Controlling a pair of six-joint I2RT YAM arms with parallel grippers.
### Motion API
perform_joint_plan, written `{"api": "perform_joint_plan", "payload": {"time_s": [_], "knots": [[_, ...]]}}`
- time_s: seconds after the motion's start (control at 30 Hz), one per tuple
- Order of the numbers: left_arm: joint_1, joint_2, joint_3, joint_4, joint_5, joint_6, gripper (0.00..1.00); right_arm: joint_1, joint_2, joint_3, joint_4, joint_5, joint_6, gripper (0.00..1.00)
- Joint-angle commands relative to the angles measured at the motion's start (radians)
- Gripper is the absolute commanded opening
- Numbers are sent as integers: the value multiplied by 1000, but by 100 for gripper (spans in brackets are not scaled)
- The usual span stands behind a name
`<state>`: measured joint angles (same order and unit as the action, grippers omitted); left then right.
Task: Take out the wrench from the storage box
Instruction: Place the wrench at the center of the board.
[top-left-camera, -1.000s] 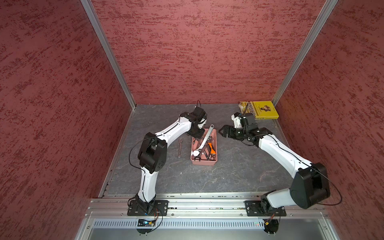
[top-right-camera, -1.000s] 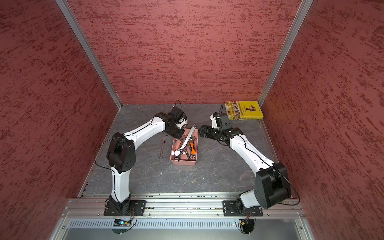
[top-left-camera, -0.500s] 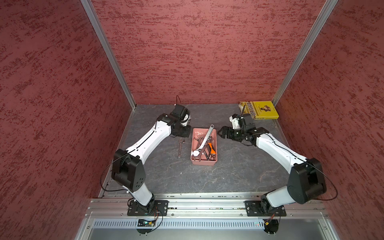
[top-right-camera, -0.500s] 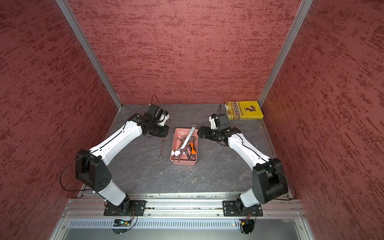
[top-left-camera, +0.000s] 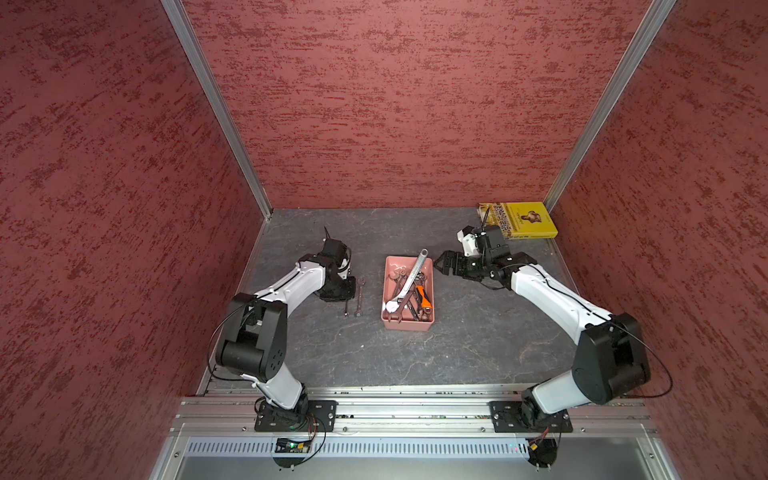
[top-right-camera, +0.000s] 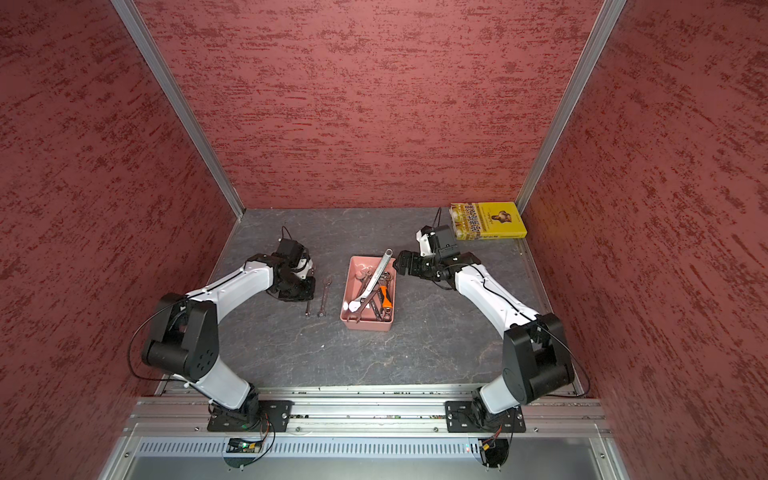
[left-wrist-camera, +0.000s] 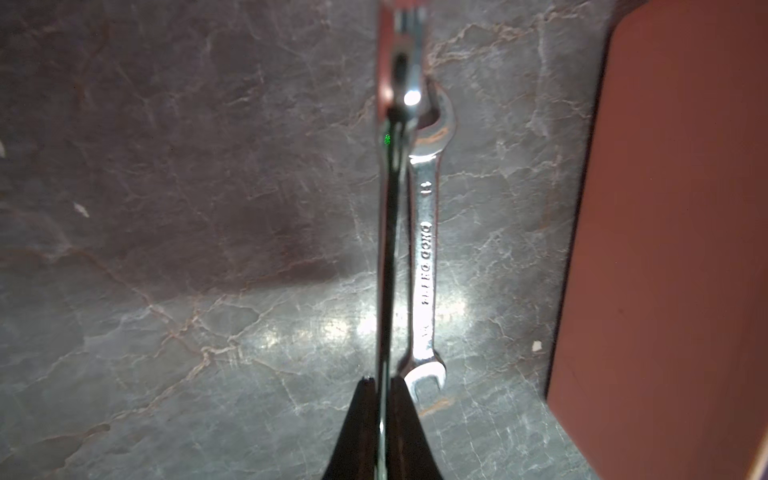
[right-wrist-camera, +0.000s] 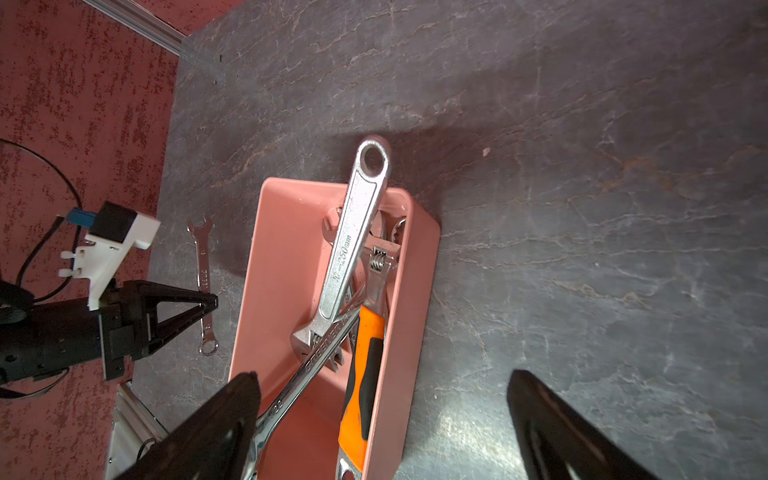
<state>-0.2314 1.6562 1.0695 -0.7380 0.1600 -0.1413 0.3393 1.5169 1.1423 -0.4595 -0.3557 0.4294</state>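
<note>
My left gripper should go down to the bare tabletop beside the small wrench, on its side away from the box (top-left-camera: 407, 327), and let go of the thin wrench there.
The salmon-pink storage box (top-left-camera: 407, 327) (top-right-camera: 365, 327) (right-wrist-camera: 282, 249) stands mid-table, holding several wrenches. A long silver adjustable wrench (top-left-camera: 413, 274) (right-wrist-camera: 353, 237) leans out over its far rim, next to an orange-handled one (top-left-camera: 420, 293) (right-wrist-camera: 365, 374). My left gripper (top-left-camera: 337, 293) (left-wrist-camera: 384, 380) is left of the box, low over the table. It is shut on a thin wrench (left-wrist-camera: 388, 249) held edge-on. Beside that one lies another small wrench (top-left-camera: 360, 297) (left-wrist-camera: 426, 257), flat on the table. My right gripper (top-left-camera: 442, 264) (right-wrist-camera: 382, 376) hangs open over the box's far right corner, holding nothing.
A yellow book (top-left-camera: 528, 218) (top-right-camera: 494, 218) lies in the far right corner. Red walls close in the grey stone-look table (top-left-camera: 415, 365) on three sides. An aluminium rail (top-left-camera: 415, 409) carrying both arm bases runs along the front.
My left arm swung from over the box to its left, carrying the thin wrench, and came down beside the wrench lying on the table. The right gripper hardly moved.
</note>
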Motion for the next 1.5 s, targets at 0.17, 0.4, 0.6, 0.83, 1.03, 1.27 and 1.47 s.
{"api": "perform_joint_plan", "payload": {"time_s": [0.17,0.4,0.6,0.83,1.03,1.27,1.47], "knots": [[46,100,0,100,34,57,0,-8,-30,2,9,7,-5,98],[63,158,18,87,48,77,2,-9,-36,-2,6,9,1,98],[83,174,20,76,58,72,6,-9,-37,-4,8,9,3,98],[87,187,27,68,71,71,15,-9,-38,-4,7,7,3,98],[97,192,36,57,75,77,19,-9,-37,-3,8,6,5,99],[101,176,40,46,67,76,27,-9,-37,-4,14,3,3,98],[92,103,72,8,48,61,34,-9,-40,-7,27,-8,-4,98]]}}
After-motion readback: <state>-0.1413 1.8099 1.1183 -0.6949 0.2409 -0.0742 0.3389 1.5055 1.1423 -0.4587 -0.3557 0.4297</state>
